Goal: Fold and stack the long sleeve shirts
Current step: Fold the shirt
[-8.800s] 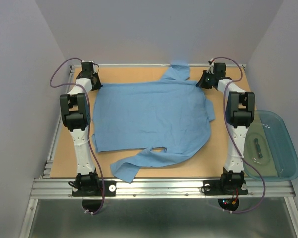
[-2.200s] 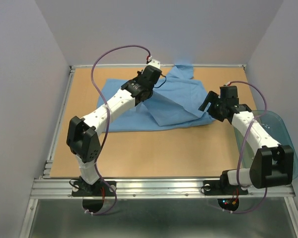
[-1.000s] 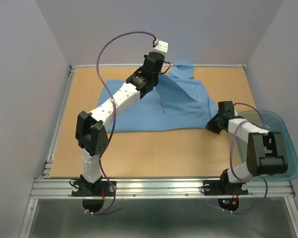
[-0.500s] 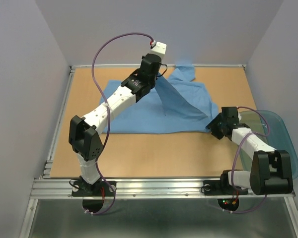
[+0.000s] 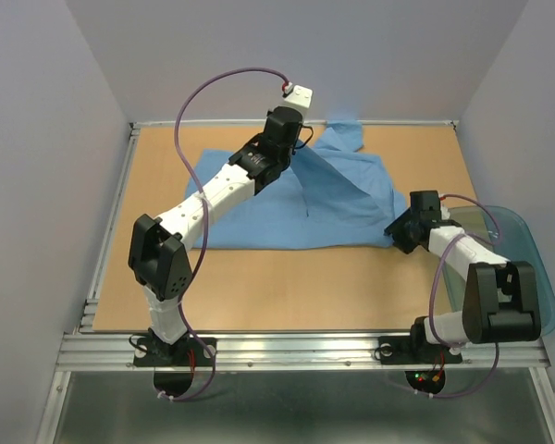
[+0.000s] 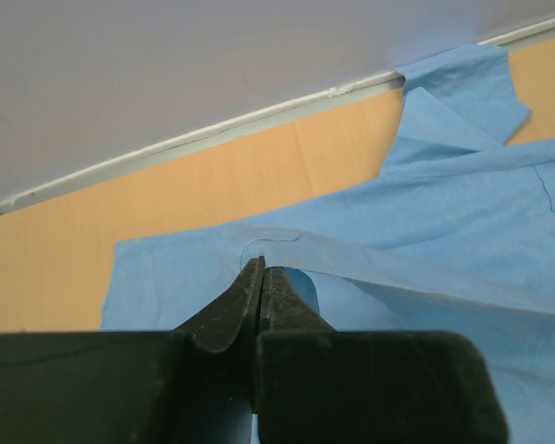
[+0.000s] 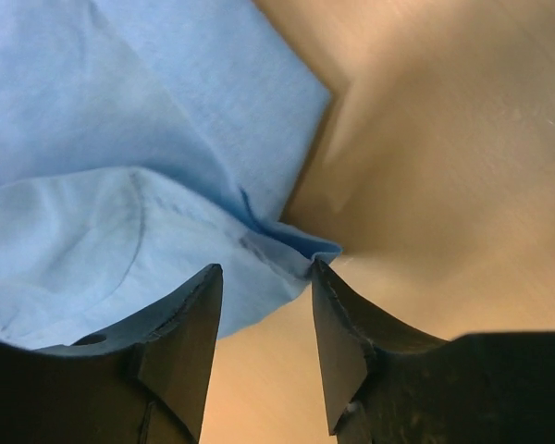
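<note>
My left gripper will move the lifted fold of the shirt back, lower it toward the shirt's near edge (image 5: 322, 241) and let it go. That edge is below my gripper and back from it.
A light blue long sleeve shirt (image 5: 333, 199) lies partly folded across the far half of the table. My left gripper (image 5: 299, 146) is shut on an edge of the shirt (image 6: 287, 242) and holds that fold lifted above the rest of the cloth. My right gripper (image 5: 395, 229) is open, low at the shirt's right front corner. In the right wrist view a folded corner of the shirt (image 7: 287, 242) lies between the open fingers (image 7: 180, 319) just above the table.
A translucent teal tub (image 5: 518, 268) stands off the table's right edge with a small dark item in it. A rail runs along the table's far edge (image 6: 213, 125). The tan table surface (image 5: 287, 287) shows in front of the shirt.
My left gripper has held the lifted fold near the shirt's far edge, rising and moving slightly to the right. My right gripper has moved to the shirt's right front corner.
</note>
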You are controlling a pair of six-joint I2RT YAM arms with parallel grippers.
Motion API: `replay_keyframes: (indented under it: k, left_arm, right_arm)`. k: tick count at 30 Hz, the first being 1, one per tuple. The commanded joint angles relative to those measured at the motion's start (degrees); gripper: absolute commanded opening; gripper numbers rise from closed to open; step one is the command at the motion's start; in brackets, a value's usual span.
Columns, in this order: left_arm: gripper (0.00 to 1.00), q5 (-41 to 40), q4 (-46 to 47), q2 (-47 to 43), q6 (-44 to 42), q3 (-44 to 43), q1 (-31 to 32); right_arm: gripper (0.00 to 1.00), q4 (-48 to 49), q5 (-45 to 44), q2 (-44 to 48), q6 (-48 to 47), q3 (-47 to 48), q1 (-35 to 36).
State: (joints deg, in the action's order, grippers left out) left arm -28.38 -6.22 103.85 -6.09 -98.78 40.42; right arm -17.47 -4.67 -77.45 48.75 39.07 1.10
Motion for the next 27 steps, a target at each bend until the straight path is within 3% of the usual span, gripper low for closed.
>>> replay_keyframes:
  k: [1,7,10,15,16,21,27]
  left_arm:
    - [0.00,0.43,2.61,-1.37,1.69,1.22,0.44]
    - [0.00,1.57,2.61,-2.78,2.40,2.72,1.06]
    - [0.00,0.87,2.61,-2.87,2.57,3.42,1.15]
    - [0.00,-0.80,2.35,-3.31,2.92,4.47,1.15]
    - [0.00,-0.89,2.35,-3.39,3.01,4.48,1.15]
    - [0.00,-0.27,1.91,-3.92,3.54,4.56,1.15]
    - [0.00,0.17,1.47,-4.27,3.80,4.39,1.32]
  right_arm:
    - [0.47,0.34,-3.42,-2.26,1.61,2.86,-0.40]
    - [0.27,0.42,-6.49,-1.21,2.49,-1.18,-0.66]
    - [0.02,0.51,-7.02,-0.77,2.84,-3.91,-0.84]
    - [0.01,0.42,-7.55,0.81,2.58,-6.02,-2.16]
    - [0.02,0.42,-7.38,1.24,2.49,-6.20,-2.16]
    - [0.55,0.25,-2.04,7.46,-1.19,-5.42,-2.16]
    - [0.57,1.82,9.48,15.74,-5.07,-1.54,-2.07]
